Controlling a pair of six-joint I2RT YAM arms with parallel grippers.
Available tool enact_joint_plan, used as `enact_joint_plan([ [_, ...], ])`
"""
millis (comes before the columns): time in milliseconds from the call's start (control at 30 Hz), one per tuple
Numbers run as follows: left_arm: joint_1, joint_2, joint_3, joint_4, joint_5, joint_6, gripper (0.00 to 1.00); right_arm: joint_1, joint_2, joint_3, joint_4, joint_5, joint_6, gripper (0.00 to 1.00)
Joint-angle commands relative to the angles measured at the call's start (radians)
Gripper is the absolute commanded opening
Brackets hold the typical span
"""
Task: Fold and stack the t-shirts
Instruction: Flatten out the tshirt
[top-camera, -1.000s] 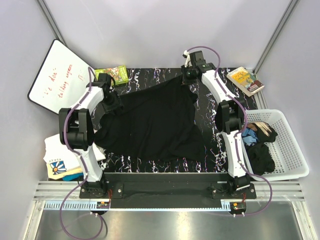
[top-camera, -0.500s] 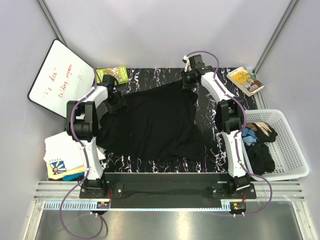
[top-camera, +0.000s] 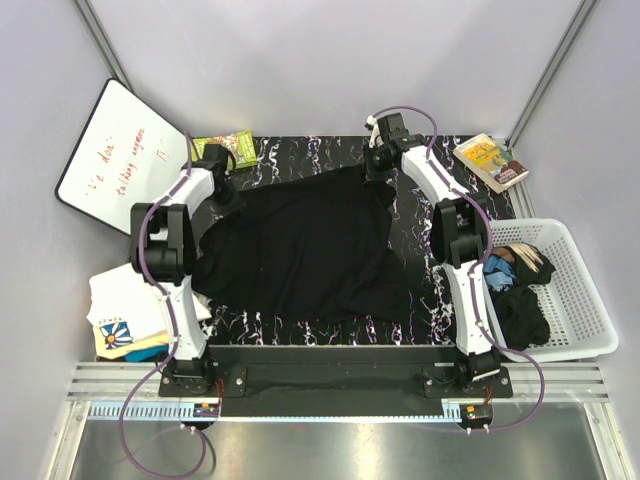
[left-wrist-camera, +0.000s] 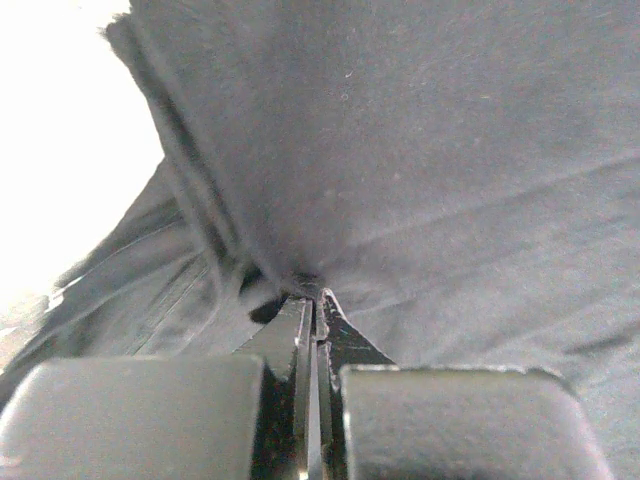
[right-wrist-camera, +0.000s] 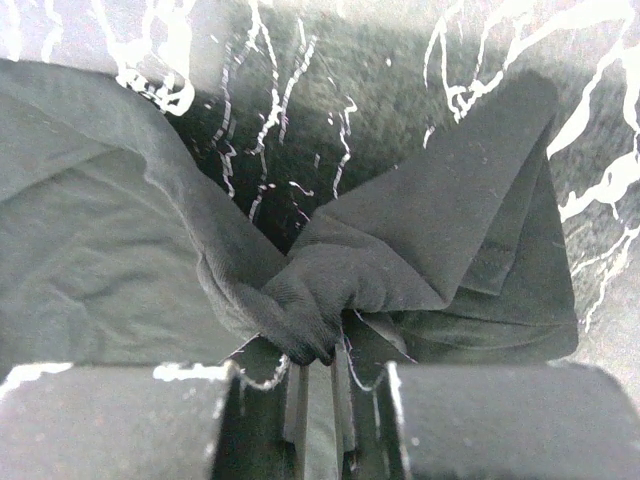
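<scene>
The bunched corner will go up with my right gripper next, then back down toward the far table edge (top-camera: 362, 150), so the rumpled black t-shirt settles flatter on the tabletop.
A plain black t-shirt (top-camera: 310, 240) lies spread over the black marbled table (top-camera: 420, 215). At the shirt's far left corner my left gripper (top-camera: 222, 192) is shut, and the left wrist view shows its tips (left-wrist-camera: 314, 298) pinching a pleat of the dark cloth (left-wrist-camera: 420, 150). My right gripper (top-camera: 376, 168) holds the far right corner. In the right wrist view a bunched edge of the shirt (right-wrist-camera: 110, 260) is clamped in that gripper (right-wrist-camera: 320, 355). Off the table's left edge sits a white t-shirt (top-camera: 125, 305) with a blue-and-yellow square print.
A white slatted basket (top-camera: 585, 300) at the right holds black and blue clothes (top-camera: 520, 305). A whiteboard (top-camera: 120, 150) leans at the far left. A green book (top-camera: 225, 148) and another book (top-camera: 490, 160) lie at the far table corners.
My left gripper reached toward the shirt's far left corner and closed on the cloth. The right gripper kept its hold and shifted slightly toward the near edge.
</scene>
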Motion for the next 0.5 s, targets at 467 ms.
enact_joint_plan([
  [467, 0.002, -0.569, 0.249, -0.032, -0.238, 0.052, 0.00, -0.002, -0.717, -0.151, 0.033, 0.240, -0.117, 0.00],
])
